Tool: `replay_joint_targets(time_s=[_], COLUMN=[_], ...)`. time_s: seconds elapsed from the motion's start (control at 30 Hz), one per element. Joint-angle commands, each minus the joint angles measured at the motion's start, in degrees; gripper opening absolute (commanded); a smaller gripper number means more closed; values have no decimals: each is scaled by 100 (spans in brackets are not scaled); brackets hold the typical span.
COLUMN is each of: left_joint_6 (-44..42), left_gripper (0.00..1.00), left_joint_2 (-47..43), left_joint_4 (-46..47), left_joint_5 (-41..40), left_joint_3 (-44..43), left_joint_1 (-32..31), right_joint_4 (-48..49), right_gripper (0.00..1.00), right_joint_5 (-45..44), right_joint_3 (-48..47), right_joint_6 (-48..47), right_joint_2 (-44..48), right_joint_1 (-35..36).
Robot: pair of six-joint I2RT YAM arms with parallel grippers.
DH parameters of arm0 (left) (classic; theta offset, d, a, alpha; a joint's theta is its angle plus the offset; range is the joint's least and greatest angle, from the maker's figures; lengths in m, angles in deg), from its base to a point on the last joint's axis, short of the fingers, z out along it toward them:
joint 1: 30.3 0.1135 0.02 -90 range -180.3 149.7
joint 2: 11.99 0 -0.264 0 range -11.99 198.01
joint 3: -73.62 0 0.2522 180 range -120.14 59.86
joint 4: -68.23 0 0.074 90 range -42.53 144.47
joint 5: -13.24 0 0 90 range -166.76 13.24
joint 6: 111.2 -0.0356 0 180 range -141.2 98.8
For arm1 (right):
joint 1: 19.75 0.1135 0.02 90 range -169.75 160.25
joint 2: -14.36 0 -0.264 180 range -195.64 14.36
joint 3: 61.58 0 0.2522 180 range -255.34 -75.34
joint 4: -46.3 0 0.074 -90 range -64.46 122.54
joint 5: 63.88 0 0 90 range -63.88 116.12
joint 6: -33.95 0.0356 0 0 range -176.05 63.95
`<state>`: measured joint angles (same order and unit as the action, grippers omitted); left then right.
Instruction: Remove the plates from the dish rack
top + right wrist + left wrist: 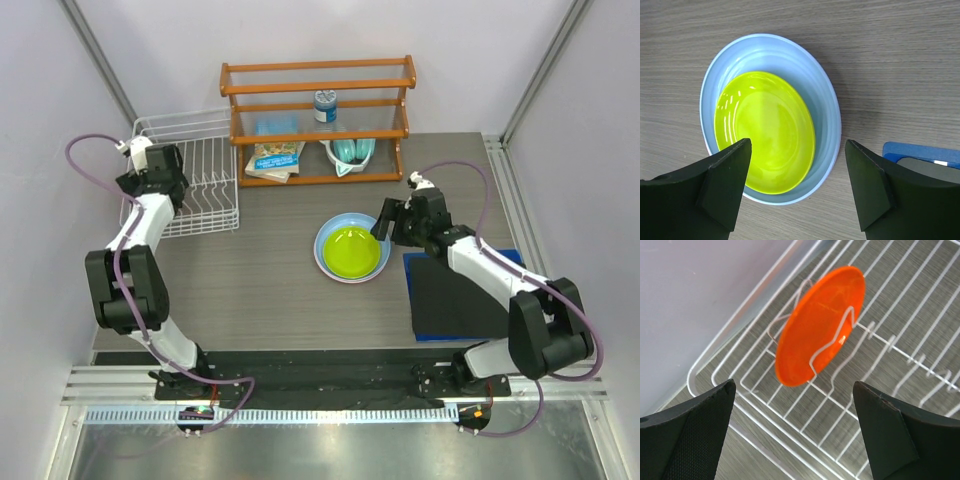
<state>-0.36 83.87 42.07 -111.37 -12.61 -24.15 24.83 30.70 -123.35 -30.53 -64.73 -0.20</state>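
The lower rim of the orange plate gets my left gripper next, which moves down to it, since that rim sticks out past the rack's wires toward my open fingers.
The white wire dish rack (pixel 205 190) stands at the back left. An orange plate (pixel 815 335) stands on edge between its tines (pixel 840 340). My left gripper (pixel 162 178) hangs over the rack, open and empty, a little short of the orange plate in the left wrist view (pixel 795 435). A lime green plate (pixel 355 252) lies inside a light blue plate (pixel 325 245) on the table. My right gripper (pixel 386 224) is open and empty just above their right edge. Both plates show in the right wrist view (pixel 765 125) (pixel 790 55). The pink plate is out of view.
A brown wooden shelf rack (pixel 318 120) stands at the back with a bottle, books and a teal bowl-like item (pixel 350 152). A black mat on a blue pad (pixel 455 295) lies at the right, under my right arm. Walls close in the left, back and right.
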Motion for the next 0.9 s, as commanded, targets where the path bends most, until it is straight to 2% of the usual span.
replay_joint_targets(time_s=[0.0,0.13,0.2,0.27,0.37,0.43,0.57,0.63,0.67,0.87], left_joint_6=[-80,-10,95,131,236,201,324,341,342,351], left_gripper=[100,99,93,92,89,82,59,58,54,47], left_joint_2=[56,276,346,346,434,478,478,408,417,619], left_joint_4=[300,256,282,623,563,678,660,862,854,599], left_joint_5=[15,218,192,331,473,604,561,613,639,719], left_joint_3=[-285,-400,-322,-163,-198,-154,-93,13,5,-154], left_joint_1=[211,351,395,457,501,527,633,650,676,694], right_joint_4=[357,401,419,428,454,454,507,533,559,568], right_gripper=[81,81,81,81,81,81,81,80,80,80], right_joint_5=[184,210,228,202,210,210,263,298,298,333], right_joint_3=[-191,-235,-253,-270,-279,-271,-253,-244,-235,-191], right_joint_6=[-135,-161,-161,-170,-187,-188,-161,-161,-152,-170], right_joint_2=[-211,-344,-396,-458,-563,-616,-721,-748,-766,-775], right_joint_1=[5,5,5,-4,-13,-13,-30,-30,-39,-74])
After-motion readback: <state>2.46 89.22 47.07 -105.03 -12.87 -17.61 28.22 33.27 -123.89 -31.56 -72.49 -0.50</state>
